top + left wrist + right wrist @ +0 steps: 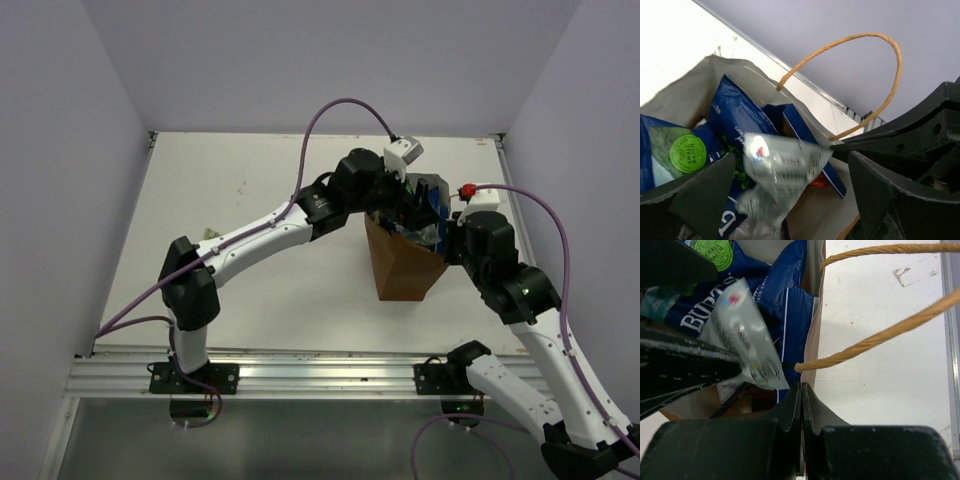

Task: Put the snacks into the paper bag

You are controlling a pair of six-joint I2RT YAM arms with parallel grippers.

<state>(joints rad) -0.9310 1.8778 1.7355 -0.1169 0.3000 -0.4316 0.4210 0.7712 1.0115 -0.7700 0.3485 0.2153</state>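
My left gripper swings off the bag (403,268) and down onto the green packet (210,234) next, as the packet lies below and to its left in the top view.
The brown paper bag (403,268) stands upright right of the table's middle. My left gripper (410,205) hangs over its mouth, open. A silvery foil snack packet (782,165) shows blurred between the wide-apart fingers (875,192), and neither finger appears to touch it. Blue crisp packets (735,117) lie inside against the pale wall (692,95). My right gripper (802,390) is shut on the bag's rim (814,340), just below a string handle (880,337). The right wrist view shows the silvery packet (745,337) over the blue packets (785,295).
The white table (260,190) is walled by pale panels at the back and both sides. A metal rail (300,375) runs along the near edge by the arm bases. The bag's string handle (890,55) arches up beside the right gripper.
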